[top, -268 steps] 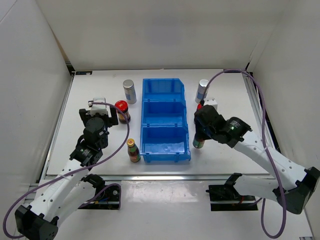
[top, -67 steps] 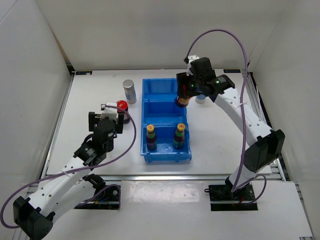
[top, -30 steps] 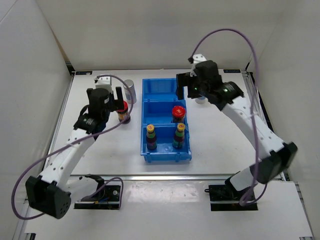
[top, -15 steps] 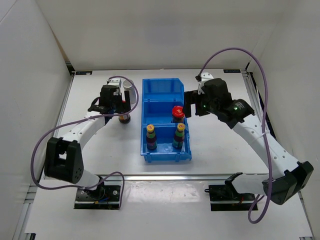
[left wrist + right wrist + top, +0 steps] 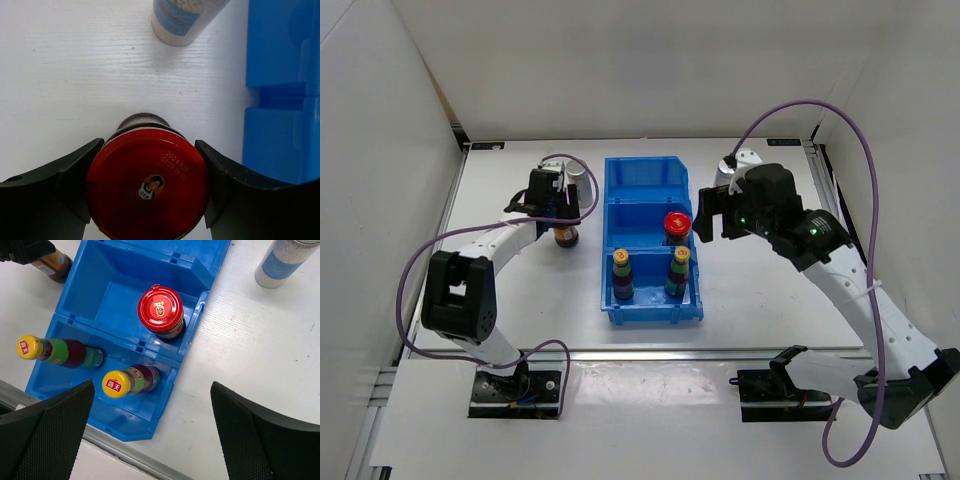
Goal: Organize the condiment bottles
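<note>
The dark red-lidded jar goes up over the bin's edge in my left gripper next, then down into the middle section's space beside the matching jar.
My left gripper (image 5: 563, 207) is shut on a dark red-lidded jar (image 5: 147, 182), which stands on the table left of the blue bin (image 5: 650, 178); both fingers (image 5: 67, 172) press against its lid. A pale silver-topped cylinder (image 5: 184, 19) stands just beyond it. In the bin's middle compartment stands another red-lidded jar (image 5: 161, 310). Two yellow-capped bottles (image 5: 60, 351) (image 5: 131, 381) stand in the near compartment. My right gripper (image 5: 155, 440) hangs open and empty above the bin's right edge. A second pale cylinder (image 5: 285, 262) stands on the table right of the bin.
The bin's far compartment (image 5: 647, 180) holds nothing. White walls close in the table on the left, back and right. A metal rail (image 5: 650, 352) runs along the table's near edge.
My left gripper has come down around the red-lidded jar and its fingers have closed onto the lid. My right arm has drawn back from the bin's far end toward the right, and its gripper has opened.
</note>
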### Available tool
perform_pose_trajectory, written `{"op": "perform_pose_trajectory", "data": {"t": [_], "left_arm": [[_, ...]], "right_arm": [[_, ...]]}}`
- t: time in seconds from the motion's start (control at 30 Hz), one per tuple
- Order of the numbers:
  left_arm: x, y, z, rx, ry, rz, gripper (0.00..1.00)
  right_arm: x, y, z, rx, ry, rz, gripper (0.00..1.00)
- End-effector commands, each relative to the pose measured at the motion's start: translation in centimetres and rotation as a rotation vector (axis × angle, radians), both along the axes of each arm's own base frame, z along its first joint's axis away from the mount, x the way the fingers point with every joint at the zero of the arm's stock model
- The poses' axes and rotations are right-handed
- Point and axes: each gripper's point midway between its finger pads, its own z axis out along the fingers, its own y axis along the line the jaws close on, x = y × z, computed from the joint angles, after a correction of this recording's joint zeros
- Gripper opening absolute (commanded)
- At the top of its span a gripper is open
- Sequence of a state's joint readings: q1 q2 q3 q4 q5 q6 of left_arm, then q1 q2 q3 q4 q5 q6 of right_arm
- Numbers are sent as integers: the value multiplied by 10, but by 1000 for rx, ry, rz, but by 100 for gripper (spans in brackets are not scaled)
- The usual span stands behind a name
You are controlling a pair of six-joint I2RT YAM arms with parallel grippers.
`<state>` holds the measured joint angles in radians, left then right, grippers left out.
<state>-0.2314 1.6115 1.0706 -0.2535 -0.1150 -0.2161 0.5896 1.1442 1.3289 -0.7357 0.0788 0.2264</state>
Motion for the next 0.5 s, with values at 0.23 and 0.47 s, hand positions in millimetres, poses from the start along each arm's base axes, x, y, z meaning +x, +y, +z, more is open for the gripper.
{"op": "perform_pose_trajectory", "data": {"t": [0.23, 0.47], "left_arm": [[15, -22, 194, -52, -405, -84, 32], [0, -106, 250, -206, -489, -379, 29]], "right_arm": [[-7, -13, 13, -7, -54, -18, 100], [-8, -19, 5, -38, -48, -31, 100]]}}
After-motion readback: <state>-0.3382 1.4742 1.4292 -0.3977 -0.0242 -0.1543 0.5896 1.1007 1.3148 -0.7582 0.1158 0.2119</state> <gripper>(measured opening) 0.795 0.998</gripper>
